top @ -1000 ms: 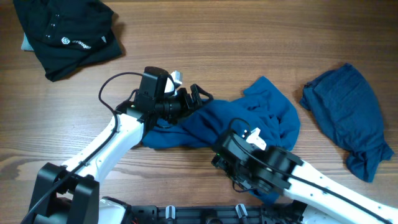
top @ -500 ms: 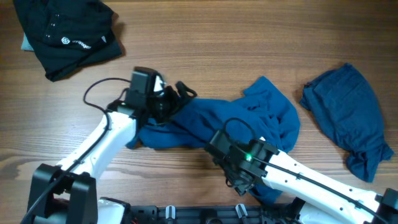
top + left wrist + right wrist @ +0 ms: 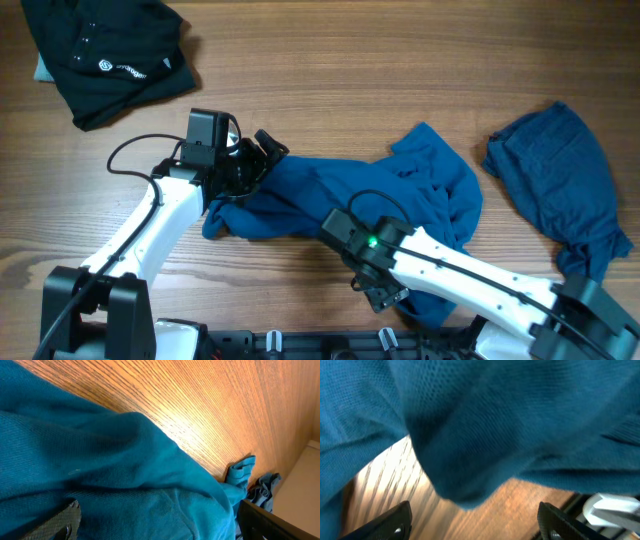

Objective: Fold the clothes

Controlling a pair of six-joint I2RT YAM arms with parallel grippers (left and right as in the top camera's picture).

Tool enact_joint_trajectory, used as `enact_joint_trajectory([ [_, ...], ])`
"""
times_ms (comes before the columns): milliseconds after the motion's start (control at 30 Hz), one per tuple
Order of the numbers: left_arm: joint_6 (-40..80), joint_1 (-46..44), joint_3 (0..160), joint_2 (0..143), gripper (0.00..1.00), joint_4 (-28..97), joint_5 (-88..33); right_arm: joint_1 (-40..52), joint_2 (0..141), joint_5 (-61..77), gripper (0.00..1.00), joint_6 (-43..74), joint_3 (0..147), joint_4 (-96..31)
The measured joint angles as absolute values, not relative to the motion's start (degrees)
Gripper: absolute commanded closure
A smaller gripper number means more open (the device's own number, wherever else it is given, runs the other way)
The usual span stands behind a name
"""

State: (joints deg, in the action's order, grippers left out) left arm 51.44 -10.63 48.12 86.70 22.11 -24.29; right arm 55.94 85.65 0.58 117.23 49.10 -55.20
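My right gripper will go down next onto the near fold of the shirt's hem (image 3: pixel 465 485), just beyond my fingers. Only bare wood shows between them.
The mid-blue T-shirt (image 3: pixel 400 190) lies crumpled across the middle of the table. Its cloth (image 3: pixel 125 460) fills about half of the left wrist view, with bare wood beyond. My left gripper (image 3: pixel 266 147) is at the shirt's left end. It (image 3: pixel 167 527) stands wide open, with shirt cloth lying between the spread fingers (image 3: pixel 62 521). My right gripper (image 3: pixel 383 293) is at the shirt's near edge, also open (image 3: pixel 475 522). A fold of the shirt lies just beyond its fingertips, with bare wood showing between them. A darker blue garment (image 3: pixel 560 190) lies bunched at the right.
A black garment (image 3: pixel 105 55) with a small white logo is heaped at the far left corner. The wooden tabletop (image 3: pixel 330 70) runs between it and the blue clothes. The arms' bases stand at the near edge (image 3: pixel 320 345).
My left gripper has moved left, and the shirt's left end has stretched left with it. My right gripper has shifted left along the near hem and its fingers have spread wider.
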Motion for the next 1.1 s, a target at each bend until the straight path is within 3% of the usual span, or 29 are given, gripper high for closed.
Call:
enact_joint_trajectory([
  [367,51.4,-10.6,48.1,86.7,0.00,23.2,-23.8,55.5,88.8,-5.2,0.20,117.4,49.1,-53.6],
  [733,51.4,-10.6,48.1,86.7,0.00,23.5,-23.8,55.3,89.8,-7.6,0.60,118.3,49.1,-53.4],
  [800,51.4,-10.6,48.1,86.7,0.00,23.6,-23.8,55.3,90.8,-7.6,0.77,118.3,49.1,-53.1],
  [933,51.4,-10.6,48.1,86.7,0.00,23.6,-23.8,55.3,91.8,-7.7,0.96,118.3,49.1,-53.1],
  [1100,51.4,-10.7,48.1,86.7,0.00,24.3,-23.8,55.3,91.8,-7.9,0.95,118.3,49.1,-53.8],
])
